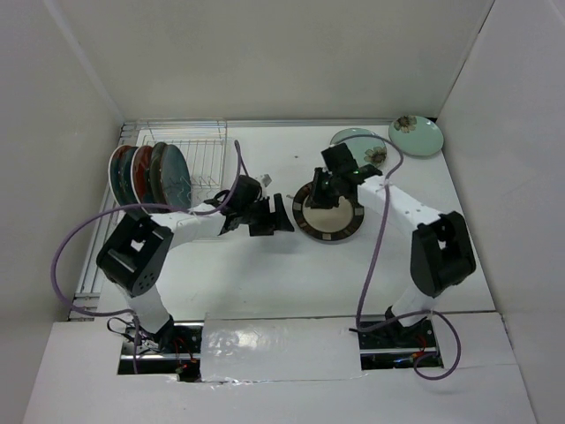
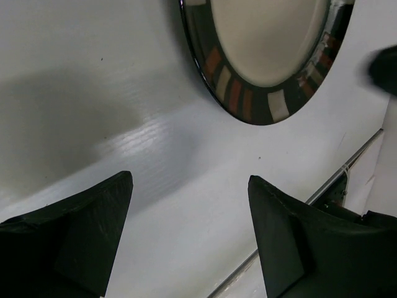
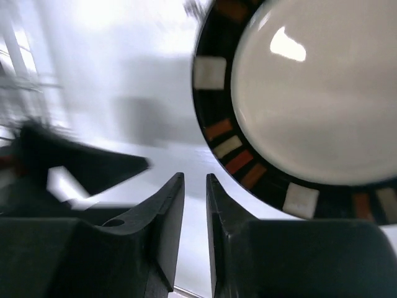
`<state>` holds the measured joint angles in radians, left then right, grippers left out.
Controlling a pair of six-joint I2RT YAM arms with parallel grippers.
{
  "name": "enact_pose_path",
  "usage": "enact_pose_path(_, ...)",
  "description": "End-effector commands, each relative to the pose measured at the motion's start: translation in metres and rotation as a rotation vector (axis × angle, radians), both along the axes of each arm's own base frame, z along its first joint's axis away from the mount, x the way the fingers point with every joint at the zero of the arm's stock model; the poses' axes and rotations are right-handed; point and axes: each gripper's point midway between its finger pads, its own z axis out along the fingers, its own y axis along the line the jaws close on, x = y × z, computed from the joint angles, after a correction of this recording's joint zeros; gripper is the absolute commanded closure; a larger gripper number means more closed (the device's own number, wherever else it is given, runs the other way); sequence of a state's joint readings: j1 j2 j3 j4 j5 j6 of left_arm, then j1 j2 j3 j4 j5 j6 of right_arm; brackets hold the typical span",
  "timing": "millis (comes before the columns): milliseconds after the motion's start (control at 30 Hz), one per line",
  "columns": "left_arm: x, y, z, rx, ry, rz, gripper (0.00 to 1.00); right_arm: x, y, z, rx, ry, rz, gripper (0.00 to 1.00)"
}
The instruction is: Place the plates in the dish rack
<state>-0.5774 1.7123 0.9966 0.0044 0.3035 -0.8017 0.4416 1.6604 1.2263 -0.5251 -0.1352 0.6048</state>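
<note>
The plate's brown rim lies to the right of my left gripper in the top view, so I will move its empty, wide-open fingers that way around the plate's rim.
A cream plate with a dark brown rim lies flat on the table in the middle. It also shows in the left wrist view and the right wrist view. My left gripper is open and empty, just left of this plate, jaws wide apart. My right gripper hovers above the plate's far-left edge, jaws almost together with nothing between them. The dish rack at the back left holds several upright plates, red and teal.
Two pale mint plates lie at the back right, one near the corner and one behind my right arm. White walls enclose the table on three sides. A purple cable loops by the left arm.
</note>
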Motion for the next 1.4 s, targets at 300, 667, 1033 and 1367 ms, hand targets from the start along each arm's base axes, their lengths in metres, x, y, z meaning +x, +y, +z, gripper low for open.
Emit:
enact_pose_path(300,0.038,-0.044,-0.017,-0.245,0.098,0.123,0.15,-0.031,-0.066,0.068,-0.003,-0.150,-0.141,0.46)
enact_pose_path(667,0.078,-0.063,-0.053,-0.306,0.157,0.259,0.24,-0.050,-0.087,0.072,0.013,-0.164,-0.210,0.41)
enact_pose_path(1033,0.091,-0.066,-0.042,-0.293,0.113,0.254,1.00,-0.060,-0.105,0.062,-0.006,-0.157,-0.237,0.40)
enact_pose_path(1367,0.088,-0.027,0.071,-0.180,-0.224,0.225,1.00,-0.066,-0.118,0.068,0.009,-0.182,-0.212,0.40)
